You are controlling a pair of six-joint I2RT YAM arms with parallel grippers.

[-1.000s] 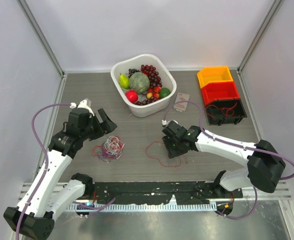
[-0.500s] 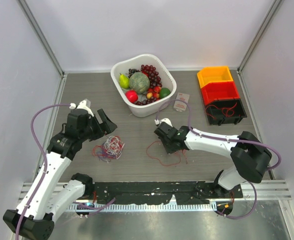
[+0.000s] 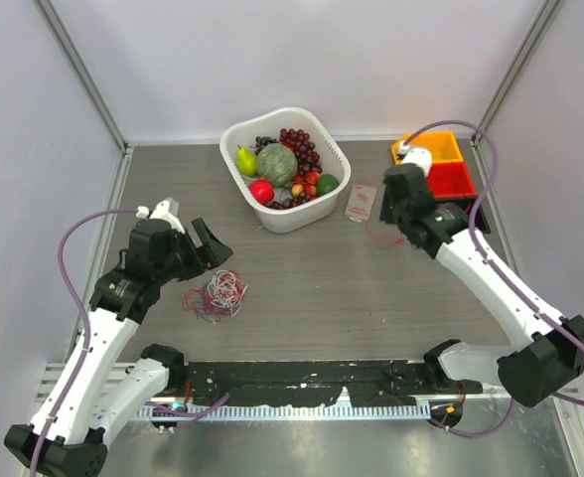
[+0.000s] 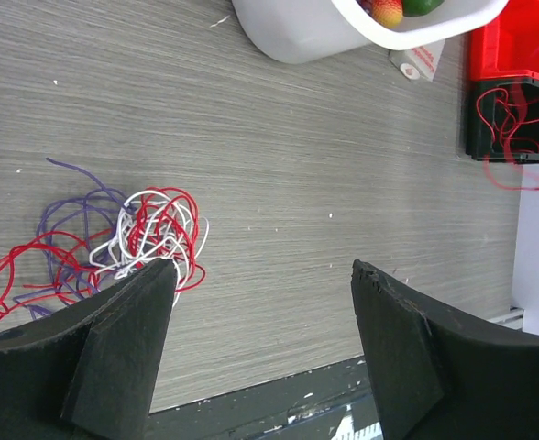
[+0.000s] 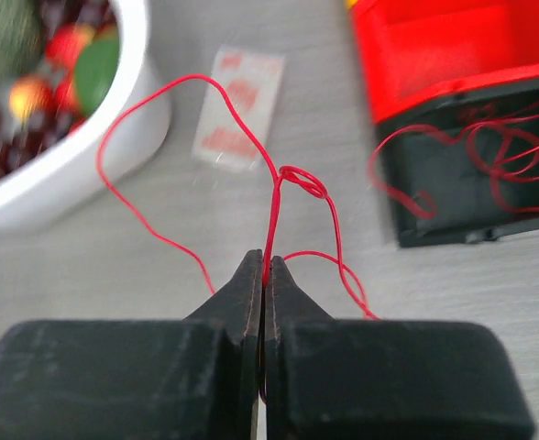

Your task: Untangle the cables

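Note:
Red wire is already in the black bin (image 3: 469,211) (image 5: 491,172), so next I should move my right gripper to the right in the top view, over that bin, and then lower the red cable.
The cables (image 3: 219,293) lie as a small red, purple and white bunch (image 4: 132,234) on the table's left part. My left gripper (image 3: 209,244) hovers just behind the bunch, open (image 4: 262,268), with nothing between its fingers; one finger (image 4: 123,339) overlaps the bunch's edge in the left wrist view. A single red cable (image 5: 278,197) is pinched in my right gripper (image 5: 264,262), which is shut on it and raised at the back right (image 3: 395,211). The red cable's loops dangle below it (image 3: 377,235).
A white fruit basket (image 3: 302,217) stands at the back centre, with a small packet (image 3: 361,202) beside it. At the back right stand an orange bin (image 3: 426,149), a red bin (image 5: 453,46) and a black bin (image 5: 476,174) holding more red wire.
My right gripper has shut on the red cable at the table's middle and carried it up and to the back right, near the bins. The left arm has barely moved.

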